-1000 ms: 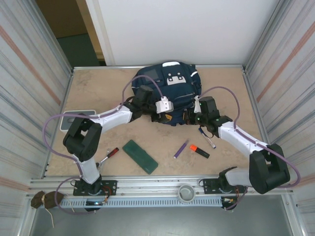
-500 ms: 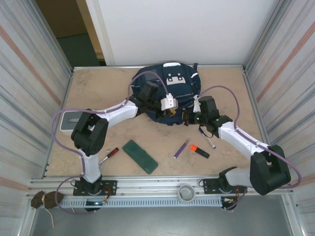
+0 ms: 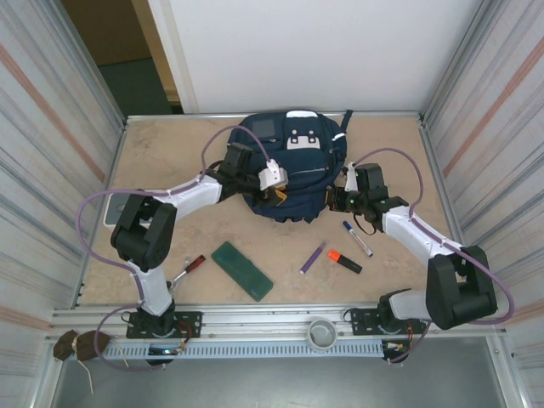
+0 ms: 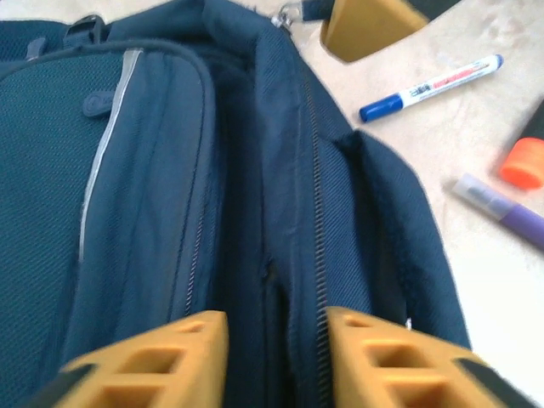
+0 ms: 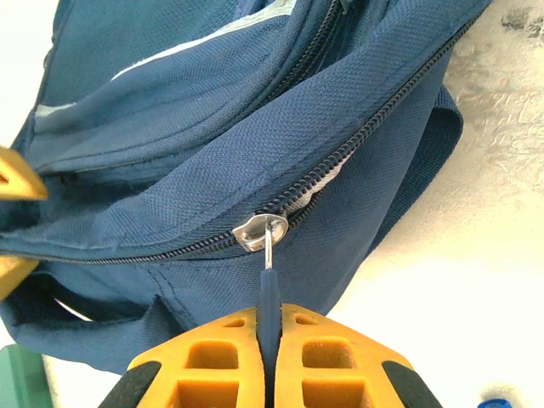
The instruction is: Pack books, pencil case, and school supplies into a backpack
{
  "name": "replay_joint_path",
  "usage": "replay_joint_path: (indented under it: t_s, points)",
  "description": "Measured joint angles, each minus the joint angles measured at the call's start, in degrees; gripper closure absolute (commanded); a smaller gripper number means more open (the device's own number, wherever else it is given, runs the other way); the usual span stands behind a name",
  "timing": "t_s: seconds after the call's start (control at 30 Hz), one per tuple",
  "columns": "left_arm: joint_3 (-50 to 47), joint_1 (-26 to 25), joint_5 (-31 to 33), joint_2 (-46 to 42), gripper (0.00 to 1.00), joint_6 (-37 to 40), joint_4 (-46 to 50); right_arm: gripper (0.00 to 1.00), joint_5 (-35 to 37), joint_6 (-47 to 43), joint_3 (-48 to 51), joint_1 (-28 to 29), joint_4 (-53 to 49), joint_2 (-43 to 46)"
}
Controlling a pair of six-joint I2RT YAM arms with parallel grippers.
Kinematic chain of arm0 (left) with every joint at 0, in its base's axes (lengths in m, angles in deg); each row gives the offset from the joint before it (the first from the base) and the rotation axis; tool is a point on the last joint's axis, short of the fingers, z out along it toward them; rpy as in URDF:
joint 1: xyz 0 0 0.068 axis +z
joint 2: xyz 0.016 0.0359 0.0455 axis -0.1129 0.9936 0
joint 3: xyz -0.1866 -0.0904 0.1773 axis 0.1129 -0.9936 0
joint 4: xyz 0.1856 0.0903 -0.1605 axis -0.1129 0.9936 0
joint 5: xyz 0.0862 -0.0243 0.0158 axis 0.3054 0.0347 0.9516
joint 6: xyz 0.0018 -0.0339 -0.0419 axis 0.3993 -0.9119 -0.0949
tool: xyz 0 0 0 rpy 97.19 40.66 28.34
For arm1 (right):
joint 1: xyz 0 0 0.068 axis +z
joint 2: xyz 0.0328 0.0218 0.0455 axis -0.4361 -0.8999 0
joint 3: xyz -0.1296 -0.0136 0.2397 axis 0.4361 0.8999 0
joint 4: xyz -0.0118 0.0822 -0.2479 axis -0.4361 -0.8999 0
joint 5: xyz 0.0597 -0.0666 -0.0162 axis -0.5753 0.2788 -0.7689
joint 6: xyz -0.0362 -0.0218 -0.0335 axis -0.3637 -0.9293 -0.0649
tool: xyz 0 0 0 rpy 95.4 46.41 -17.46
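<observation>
The zipper pull goes outward with my right gripper toward the seam's far end [image 5: 466, 32] next and is released there, since the teeth beyond the slider [image 5: 259, 229] still gape apart.
The navy backpack [image 3: 293, 166] lies at the back middle of the table. My left gripper [image 3: 278, 196] [image 4: 276, 327] stands open at its near left side, jaws astride a zipper seam and a fold of fabric. At the bag's right side my right gripper [image 3: 334, 201] [image 5: 270, 319] is shut on the blue zipper pull, with the silver slider [image 5: 259, 229] just ahead of the fingertips. In front of the bag lie a white marker [image 3: 357, 239] [image 4: 429, 87], a purple pen [image 3: 313, 257] [image 4: 501, 211], an orange highlighter [image 3: 344, 261] [image 4: 524, 161] and a green pencil case [image 3: 242, 270]. The books are out of view.
A red-handled metal tool [image 3: 187, 268] lies near the left arm's base. A pale flat device [image 3: 115, 208] sits at the left edge, partly behind the left arm. Metal walls close in both sides of the table.
The backpack has shifted slightly toward the front, and its grey patch now shows. My left gripper closed, then reopened and shifted left. The right gripper keeps hold of the zipper pull and moved slightly right.
</observation>
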Motion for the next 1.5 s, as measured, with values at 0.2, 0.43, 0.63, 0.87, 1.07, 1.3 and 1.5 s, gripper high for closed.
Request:
replay_joint_path:
  t_s: [0.2, 0.43, 0.63, 0.87, 1.07, 1.3, 1.5]
  points:
    - [0.2, -4.6, 5.6, -0.1, 0.46, 0.0, 0.8, 1.00, 1.1, 0.0, 0.0, 3.0, 0.0, 2.3]
    - [4.8, -9.4, 9.6, 0.1, 0.46, 0.0, 1.7, 1.00, 1.2, 0.5, 0.0, 5.7, -0.2, 3.6]
    - [8.3, -10.2, 9.9, 2.1, 0.64, -0.9, 1.8, 1.00, 1.0, 1.5, 0.0, 7.5, 0.1, 3.8]
    - [9.9, -8.9, 7.2, 3.1, 1.00, -0.3, 4.1, 1.00, 0.6, 1.2, 0.1, 6.1, -0.2, 4.3]
    - [7.9, -6.2, -1.0, 1.4, 1.00, -0.2, 3.5, 1.00, -2.2, 0.2, -1.6, -1.2, -2.6, 2.0]
    - [2.6, -2.8, -8.3, -3.4, 1.00, -0.2, 2.7, 1.00, -0.5, -0.1, -6.8, -9.4, -3.8, -8.9]
    - [2.3, -2.4, -8.9, -3.7, 1.00, -0.2, 2.0, 0.88, -2.0, -0.1, -13.0, -11.2, -4.7, -17.2]
